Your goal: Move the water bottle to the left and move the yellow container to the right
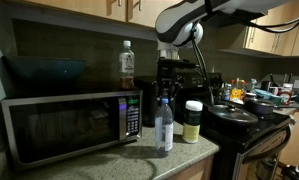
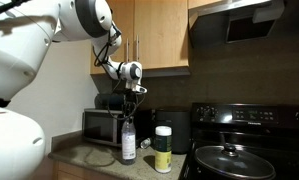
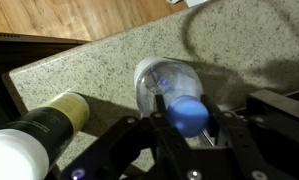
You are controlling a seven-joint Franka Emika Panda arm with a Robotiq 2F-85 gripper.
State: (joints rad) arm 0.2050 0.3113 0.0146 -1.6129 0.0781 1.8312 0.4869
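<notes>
The upright bottle should move slightly toward the yellow container. My gripper's fingers are holding the bottle's top by the bluish cap, so my gripper should then release it.
The water bottle (image 1: 164,126) stands upright on the speckled counter, in front of the microwave; it also shows in an exterior view (image 2: 128,141). In the wrist view I look straight down on its bluish cap (image 3: 187,112). My gripper (image 3: 189,120) hangs over the bottle, its fingers closed against both sides of the cap; it shows in both exterior views (image 1: 167,92) (image 2: 129,108). The yellow container (image 1: 193,122) with a white lid stands close beside the bottle, toward the stove (image 2: 163,150) (image 3: 49,125).
A microwave (image 1: 74,122) stands behind the bottle, with a dark-liquid bottle (image 1: 126,65) and a bowl on top. A black stove (image 2: 251,150) with a lidded pan (image 2: 227,158) adjoins the counter. Wooden cabinets hang overhead. The counter edge (image 3: 49,60) is near.
</notes>
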